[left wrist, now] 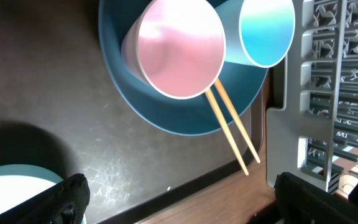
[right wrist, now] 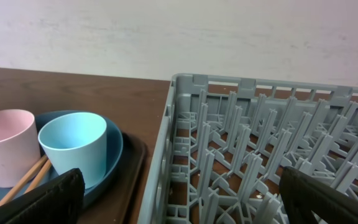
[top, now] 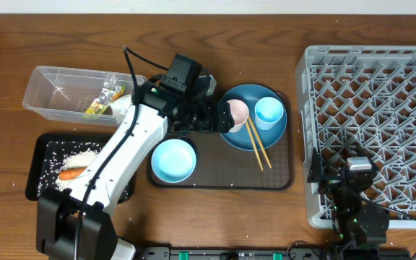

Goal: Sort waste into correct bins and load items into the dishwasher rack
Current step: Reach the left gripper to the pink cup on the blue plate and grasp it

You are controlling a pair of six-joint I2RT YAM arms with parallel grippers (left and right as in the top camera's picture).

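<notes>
The robot will lower its left gripper to the right in the overhead view, onto the pink cup's bowl-side rim [top: 230, 109] [left wrist: 142, 69], because the cup is below it on that side.
The blue plate [top: 245, 139] lies on the brown serving tray [top: 215, 180] and carries the pink cup [top: 237, 112], the light blue cup [top: 269, 112] and two chopsticks [top: 258, 148]. The light blue bowl [top: 173, 160] stands on the tray's left. My left gripper [top: 206, 118] is open and empty, just left of the pink cup [left wrist: 179, 53]. My right gripper [top: 352, 173] is open and empty over the grey rack's [top: 381, 87] front-left corner. The clear tub [top: 56, 90] holds the wrapper [top: 101, 102] and the tissue [top: 123, 106]. The black tray [top: 38, 162] holds rice [top: 74, 153] and the carrot [top: 71, 174].
The rack's wall [right wrist: 185, 124] stands close to the serving tray's right edge. My left arm crosses over the black tray and the tub's right end. Bare wooden table lies behind the tray and in front of it.
</notes>
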